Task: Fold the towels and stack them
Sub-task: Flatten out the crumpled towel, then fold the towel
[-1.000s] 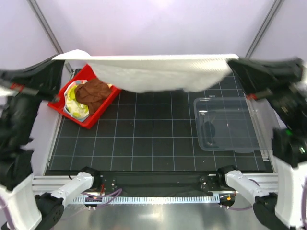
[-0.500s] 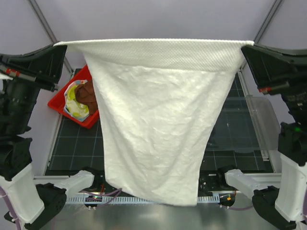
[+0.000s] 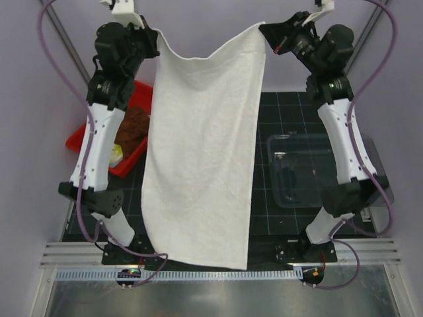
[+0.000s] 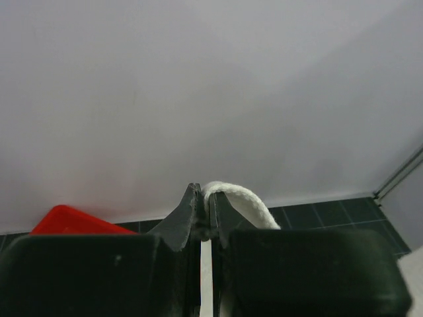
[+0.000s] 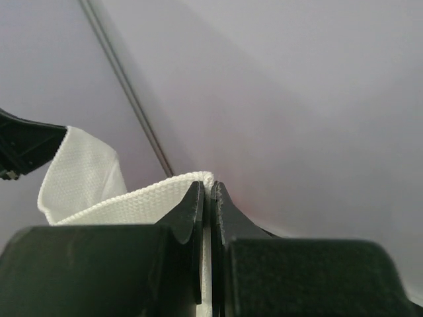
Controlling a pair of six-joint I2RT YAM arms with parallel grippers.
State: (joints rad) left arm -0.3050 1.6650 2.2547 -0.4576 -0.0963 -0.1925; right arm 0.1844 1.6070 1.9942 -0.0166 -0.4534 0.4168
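My right gripper holds the white towel (image 3: 201,145), which still hangs unfolded, so it will move down and back to the mat beside the clear plastic bin next and release the towel there.
The large white towel (image 3: 201,145) hangs as one long sheet between my two raised arms, its lower edge near the table's front. My left gripper (image 3: 153,36) is shut on its upper left corner and my right gripper (image 3: 266,31) is shut on its upper right corner. The left wrist view shows the left gripper (image 4: 203,198) pinching the white hem (image 4: 241,198). In the right wrist view, the right gripper (image 5: 206,191) clamps the woven edge (image 5: 92,178). A brown towel (image 3: 132,125) and a yellow-green one (image 3: 116,155) lie in the red tray, partly hidden by the sheet and the left arm.
The red tray (image 3: 78,137) sits at the table's left, seen too in the left wrist view as a red tray (image 4: 73,221). A clear plastic bin (image 3: 310,172) stands on the right of the dark gridded mat (image 3: 277,105), behind the right arm. Frame posts rise at both back corners.
Both arms have swung down and away from the camera, and the grippers have come closer together. The white towel, first stretched wide, now hangs narrower and longer. Both grips have held.
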